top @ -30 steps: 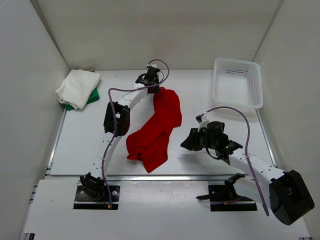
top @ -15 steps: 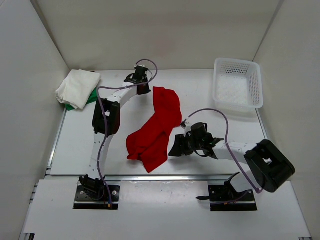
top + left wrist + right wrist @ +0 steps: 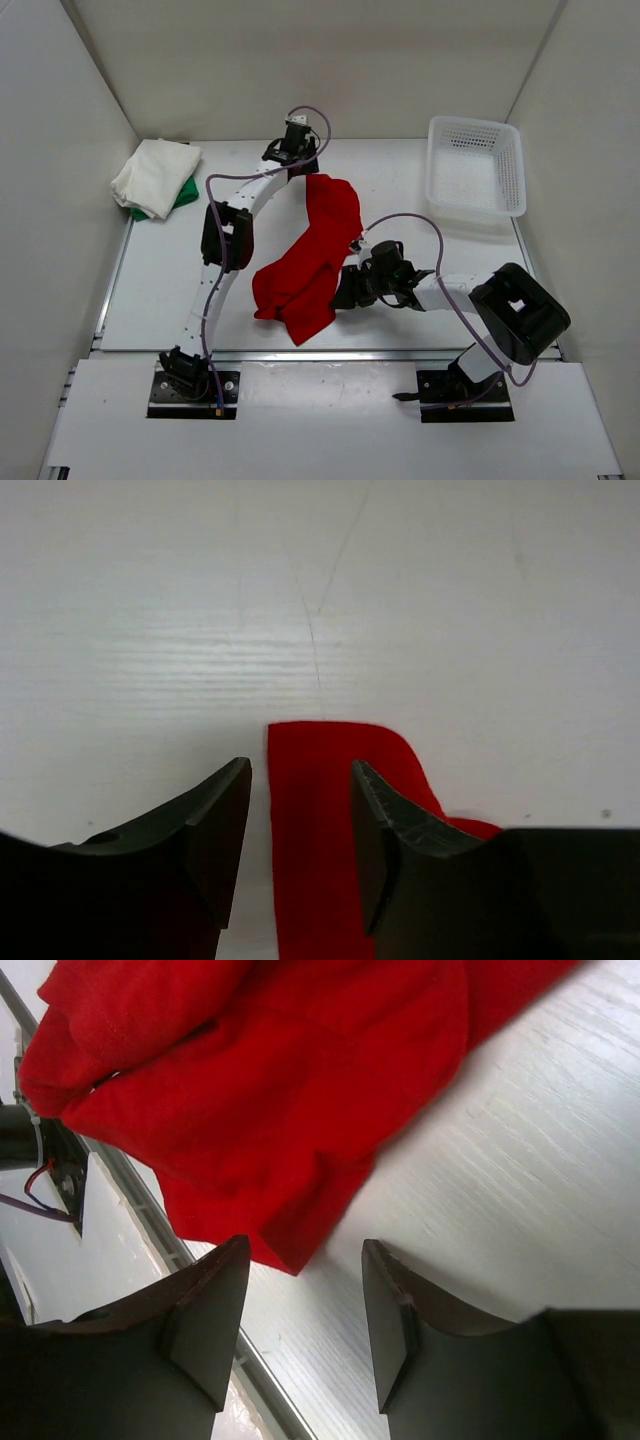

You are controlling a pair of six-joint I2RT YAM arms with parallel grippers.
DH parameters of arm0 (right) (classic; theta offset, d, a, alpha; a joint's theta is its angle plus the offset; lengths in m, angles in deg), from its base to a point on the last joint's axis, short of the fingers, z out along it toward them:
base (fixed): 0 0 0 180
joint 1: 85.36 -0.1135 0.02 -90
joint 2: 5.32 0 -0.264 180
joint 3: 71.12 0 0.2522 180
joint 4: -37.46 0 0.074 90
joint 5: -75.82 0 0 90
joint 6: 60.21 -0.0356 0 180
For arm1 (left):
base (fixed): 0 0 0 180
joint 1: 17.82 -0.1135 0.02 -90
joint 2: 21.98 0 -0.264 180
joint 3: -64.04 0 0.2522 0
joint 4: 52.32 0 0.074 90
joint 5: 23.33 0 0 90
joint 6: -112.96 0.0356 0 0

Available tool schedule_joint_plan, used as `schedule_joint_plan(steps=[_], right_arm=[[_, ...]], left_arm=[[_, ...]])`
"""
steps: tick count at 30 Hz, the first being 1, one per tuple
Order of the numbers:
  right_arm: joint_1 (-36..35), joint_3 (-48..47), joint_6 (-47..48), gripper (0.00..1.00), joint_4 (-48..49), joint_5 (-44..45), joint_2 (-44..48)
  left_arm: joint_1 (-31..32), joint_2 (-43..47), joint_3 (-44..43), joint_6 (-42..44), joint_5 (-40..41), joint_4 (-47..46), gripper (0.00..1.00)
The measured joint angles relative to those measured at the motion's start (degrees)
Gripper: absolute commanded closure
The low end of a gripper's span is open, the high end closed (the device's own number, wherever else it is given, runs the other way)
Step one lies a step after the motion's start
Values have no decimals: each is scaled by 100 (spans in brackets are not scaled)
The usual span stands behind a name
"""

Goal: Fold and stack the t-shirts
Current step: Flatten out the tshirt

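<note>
The left gripper moves down onto the red t-shirt's far corner toward the off-white t-shirt and closes next, as part of the red t-shirt lies ungripped between its open fingers.
A red t-shirt (image 3: 312,255) lies crumpled in a long diagonal strip in the middle of the table. Over its far end hangs my left gripper (image 3: 300,172), open, with a strip of the red t-shirt (image 3: 315,830) lying on the table between its fingers, ungripped. My right gripper (image 3: 345,292) stands open beside the shirt's lower right edge; a corner of the red t-shirt (image 3: 290,1110) lies just ahead of its fingers. At the far left an off-white t-shirt (image 3: 153,175) sits folded on a green t-shirt (image 3: 185,192).
A white mesh basket (image 3: 476,165) stands at the far right corner. White walls close in the table on three sides. A metal rail (image 3: 330,353) runs along the table's near edge.
The left gripper has moved left, then back over the red shirt's far end. The right arm has swung left to the shirt's lower right edge, its gripper open.
</note>
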Motion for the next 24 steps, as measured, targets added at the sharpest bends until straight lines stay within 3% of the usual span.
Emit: schedule_joint_plan(steps=[8,18,21,24], right_arm=[[-46,-181,22,54,-125,-2,-68],[-28,-262,24,57,-197,-103,-203],[-26,-297,28,58,-195,-136,-243],[11,-330,42,68,-195,-155,-243]], left_arm=[[273,-702,-402,352,505,179,44],[385,-752,-509,981,715,232,100],[452,-752,-529,1051,763,240,100],[492,-752,-549,1045,750,267,100]])
